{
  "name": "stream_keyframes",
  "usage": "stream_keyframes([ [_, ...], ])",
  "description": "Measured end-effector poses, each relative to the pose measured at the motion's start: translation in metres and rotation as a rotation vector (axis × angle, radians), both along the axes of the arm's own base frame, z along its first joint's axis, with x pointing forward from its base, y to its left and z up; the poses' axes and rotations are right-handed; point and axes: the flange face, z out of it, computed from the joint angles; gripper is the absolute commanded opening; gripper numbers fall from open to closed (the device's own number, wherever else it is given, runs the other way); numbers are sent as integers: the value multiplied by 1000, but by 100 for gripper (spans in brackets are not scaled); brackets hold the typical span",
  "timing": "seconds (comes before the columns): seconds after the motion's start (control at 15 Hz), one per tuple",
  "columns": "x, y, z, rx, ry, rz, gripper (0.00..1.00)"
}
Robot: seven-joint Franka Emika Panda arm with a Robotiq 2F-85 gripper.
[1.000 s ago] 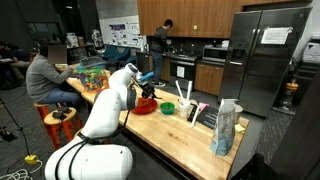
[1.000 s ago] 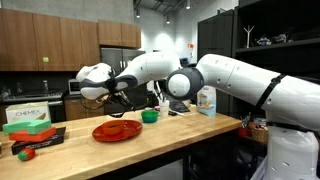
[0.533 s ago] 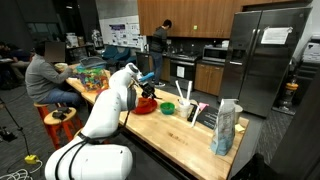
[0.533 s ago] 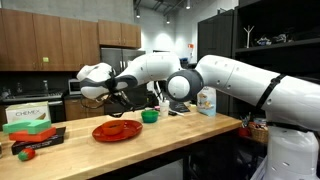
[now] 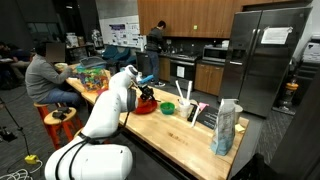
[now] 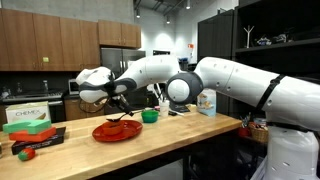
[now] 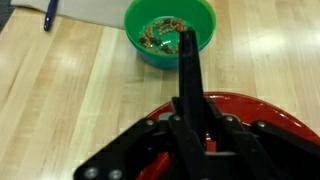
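Note:
My gripper should lower the long black utensil onto the plate next and then let go of it, because my fingers are above the red plate (image 6: 117, 130).
My gripper (image 7: 197, 128) is shut on a long black utensil (image 7: 188, 70), whose shaft runs from between the jaws toward a green bowl (image 7: 170, 30) holding brownish bits. Under the gripper lies a red plate (image 7: 272, 116) on the wooden counter. In both exterior views the gripper (image 6: 122, 100) (image 5: 146, 93) hangs just above the red plate (image 6: 117, 130) (image 5: 146, 106), and the green bowl (image 6: 150, 116) (image 5: 167, 108) stands beside the plate. The utensil's lower end reaches down to the orange bowl on the plate; whether it touches is hidden.
A white-and-blue bag (image 5: 226, 128) (image 6: 207, 100) stands near the counter's end. A green box (image 6: 28, 115) and a dark tray (image 6: 30, 143) with small items sit at the other end. A blue pen (image 7: 50, 14) lies on paper. A person (image 5: 45, 75) sits nearby.
The gripper has dropped slightly toward the red plate with the black utensil still in it; the plate and the bowl have not moved.

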Motion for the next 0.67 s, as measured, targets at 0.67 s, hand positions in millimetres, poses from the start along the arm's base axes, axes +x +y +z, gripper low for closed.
stream_keyframes([
  [0.67,4,5,-20,45,16,41,25],
])
